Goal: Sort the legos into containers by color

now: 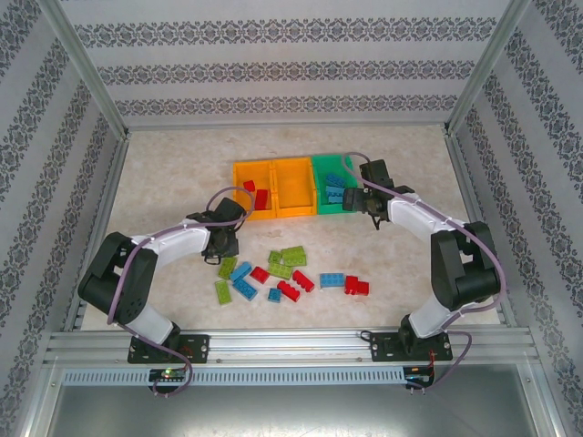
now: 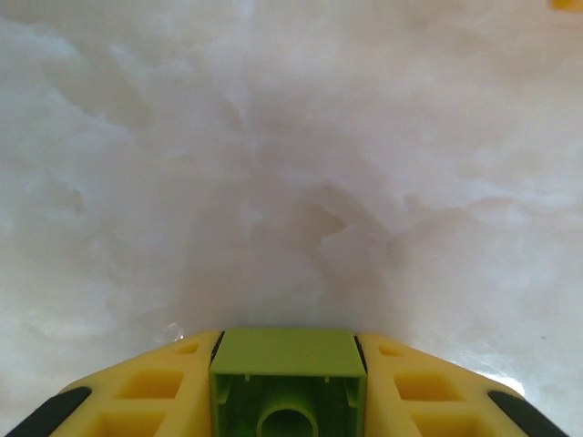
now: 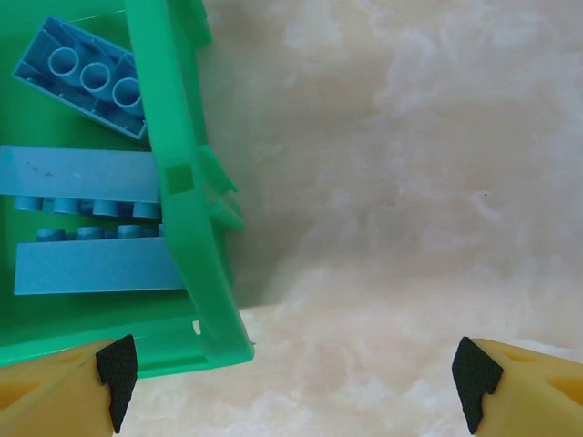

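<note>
I should lift my left gripper next and swing it outward over the middle orange container (image 1: 293, 187), which looks empty, to release the lime green lego.
My left gripper (image 2: 287, 387) is shut on a lime green lego (image 2: 284, 350), hollow underside toward the camera, just above the bare table. From above, that gripper (image 1: 222, 250) sits left of the loose pile, in front of the left orange container (image 1: 239, 168), which holds red legos (image 1: 257, 196). The middle orange container (image 1: 293, 187) looks empty. My right gripper (image 3: 291, 396) stands open with nothing between its fingers, beside the near right corner of the green container (image 3: 187, 228), which holds blue legos (image 3: 86, 77). In the top view this gripper (image 1: 367, 217) hangs at the green container (image 1: 332, 209).
Loose legos lie between the arms: green ones (image 1: 291, 257), blue ones (image 1: 241, 278), red ones (image 1: 291, 289), a blue one (image 1: 332, 280) and a red one (image 1: 357, 286). Metal frame posts and patterned walls close in the table on three sides.
</note>
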{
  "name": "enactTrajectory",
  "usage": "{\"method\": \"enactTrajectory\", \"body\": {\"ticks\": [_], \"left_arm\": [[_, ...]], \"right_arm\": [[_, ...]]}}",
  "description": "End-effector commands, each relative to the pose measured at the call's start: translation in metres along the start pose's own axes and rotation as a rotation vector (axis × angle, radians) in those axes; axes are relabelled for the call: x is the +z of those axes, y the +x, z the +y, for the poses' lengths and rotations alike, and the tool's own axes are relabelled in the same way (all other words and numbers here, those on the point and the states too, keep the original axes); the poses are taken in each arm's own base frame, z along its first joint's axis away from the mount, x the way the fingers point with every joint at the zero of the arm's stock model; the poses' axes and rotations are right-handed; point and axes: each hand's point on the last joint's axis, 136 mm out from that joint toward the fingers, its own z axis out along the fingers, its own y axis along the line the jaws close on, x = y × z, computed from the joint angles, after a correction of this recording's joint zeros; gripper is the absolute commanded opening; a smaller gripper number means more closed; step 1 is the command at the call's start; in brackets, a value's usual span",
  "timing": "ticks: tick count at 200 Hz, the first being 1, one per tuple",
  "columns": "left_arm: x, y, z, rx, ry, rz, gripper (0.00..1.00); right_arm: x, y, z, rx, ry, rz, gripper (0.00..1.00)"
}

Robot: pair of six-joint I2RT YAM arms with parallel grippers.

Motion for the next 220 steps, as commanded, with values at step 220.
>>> {"method": "enactTrajectory", "body": {"ticks": [220], "left_arm": [[-0.048,-0.151,-0.205,0.259,0.396,-0.207,0.30]], "right_arm": [[-0.057,0.080,0.055,-0.039,-0.110,-0.041,0.92]]}}
